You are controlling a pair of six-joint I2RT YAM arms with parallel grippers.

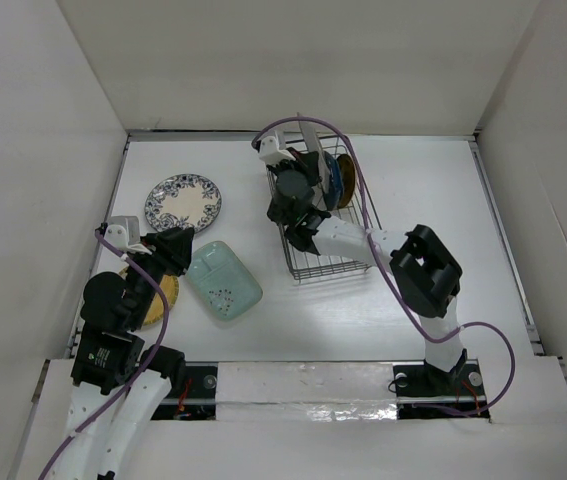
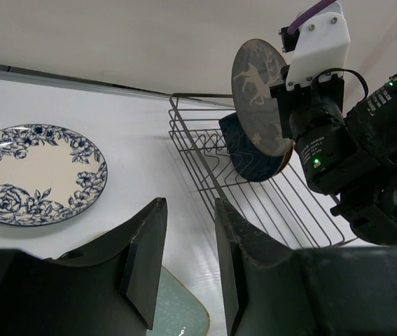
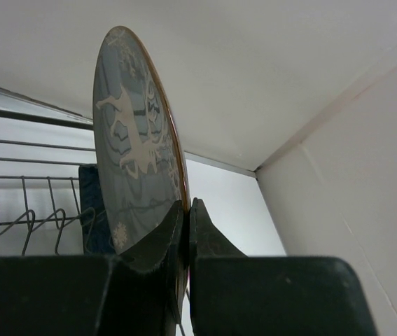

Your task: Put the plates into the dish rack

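The slot [image 1: 323, 192] beside the dark blue plate is below my right gripper, and the grey plate is already on edge. My right gripper will lower the plate next and release its rim in that slot.
My right gripper [image 1: 303, 172] is shut on the rim of a dark grey plate with a pale deer motif [image 3: 135, 140]. It holds the plate upright on edge over the far end of the grey metal wire dish rack [image 1: 328, 255]; the plate also shows in the left wrist view [image 2: 258, 91]. A dark blue plate [image 2: 248, 155] stands in the rack behind it, with a yellow-gold rim [image 1: 346, 180] beside it. My left gripper [image 1: 178, 245] is open and empty over the mint-green speckled plate [image 1: 225, 282]. The blue-and-white floral plate [image 1: 183, 202] lies flat at the far left.
A yellow-gold plate [image 1: 163, 297] lies partly under my left arm. White walls close the table on the left, back and right. The near half of the rack [image 2: 303, 210] holds no plates.
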